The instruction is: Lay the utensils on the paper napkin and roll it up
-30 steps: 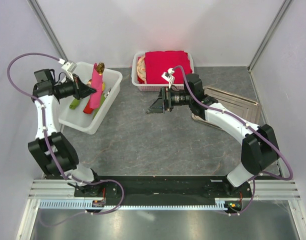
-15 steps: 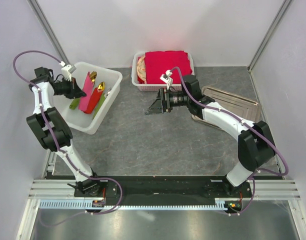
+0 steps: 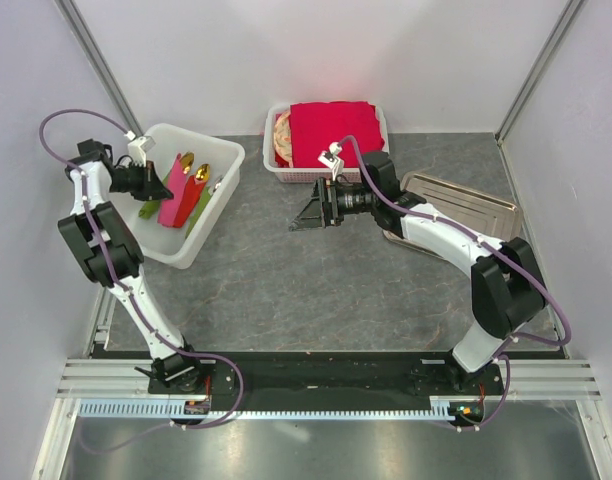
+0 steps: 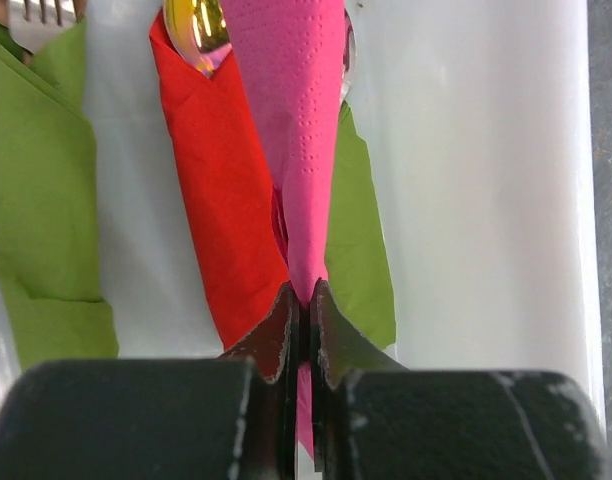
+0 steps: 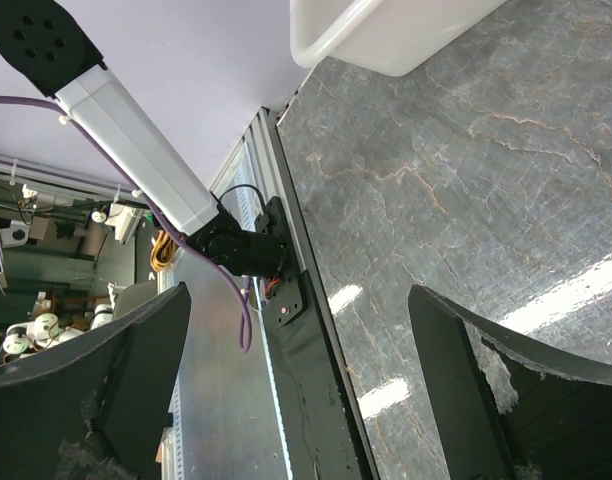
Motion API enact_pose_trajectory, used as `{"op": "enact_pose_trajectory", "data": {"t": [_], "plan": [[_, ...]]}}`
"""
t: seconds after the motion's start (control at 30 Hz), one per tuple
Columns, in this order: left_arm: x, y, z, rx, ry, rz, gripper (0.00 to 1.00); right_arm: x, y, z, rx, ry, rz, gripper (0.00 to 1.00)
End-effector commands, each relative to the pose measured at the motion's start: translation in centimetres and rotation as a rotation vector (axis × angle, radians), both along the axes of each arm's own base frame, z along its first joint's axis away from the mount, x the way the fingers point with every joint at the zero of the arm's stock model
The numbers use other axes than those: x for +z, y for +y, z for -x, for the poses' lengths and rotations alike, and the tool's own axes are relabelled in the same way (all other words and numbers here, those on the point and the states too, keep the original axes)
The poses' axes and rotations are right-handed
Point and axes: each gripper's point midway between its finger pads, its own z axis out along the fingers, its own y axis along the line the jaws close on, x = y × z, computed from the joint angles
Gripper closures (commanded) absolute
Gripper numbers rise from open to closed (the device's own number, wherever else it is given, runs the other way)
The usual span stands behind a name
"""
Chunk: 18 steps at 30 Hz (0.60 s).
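I will next move my left gripper to its right in the top view, lower the roll onto the red bundle [image 3: 189, 203] [image 4: 218, 200] and let go, because the bundle is below it that way.
The paper napkin [image 3: 174, 192] is a magenta-pink roll, lying tilted in the white bin [image 3: 229, 152]. A gold utensil tip [image 3: 186, 158] pokes out of its upper end. My left gripper [image 3: 164, 191] is shut on the roll's lower end. In the left wrist view the pink napkin [image 4: 291, 120] runs up from my left gripper [image 4: 302, 295], and its top is cut off by the frame edge. My right gripper [image 3: 308, 213] hangs open over the bare table, with nothing between its fingers in the right wrist view [image 5: 296, 300].
The bin also holds a red bundle [image 4: 221, 200] with a gold spoon [image 4: 196, 22] and green bundles [image 4: 41, 180]. A white basket [image 3: 374, 110] with a stack of red napkins [image 3: 331, 130] stands at the back. A metal tray [image 3: 471, 203] lies at the right.
My left arm has drawn back to the left and lowered the pink roll from upright above the bin to a tilt inside it. The right gripper has barely shifted.
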Motion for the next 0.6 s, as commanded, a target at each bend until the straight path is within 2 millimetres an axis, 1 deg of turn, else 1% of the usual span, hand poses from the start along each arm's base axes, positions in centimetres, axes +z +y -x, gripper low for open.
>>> {"op": "enact_pose_trajectory", "data": {"t": [0.0,0.1,0.13,0.3,0.57], "plan": [[0.6,-1.0,-0.4,-0.013,0.004,0.064,0.98,0.8,0.4,-0.6,0.002,-0.044,-0.018,0.02],[-0.1,-1.5,-0.4,-0.021,0.032,0.08,0.98,0.6,0.4,-0.7,0.0,-0.035,-0.016,0.02],[-0.7,-1.7,-0.4,-0.025,0.048,0.087,0.98,0.5,0.5,-0.7,0.0,-0.033,-0.015,0.02],[-1.6,-2.5,-1.0,-0.044,0.075,0.088,0.98,0.0,0.4,-0.7,-0.008,-0.026,-0.009,0.02],[-3.4,-2.5,-2.2,-0.047,0.112,0.086,0.98,-0.4,0.5,-0.9,-0.011,-0.016,-0.003,0.02]]}}
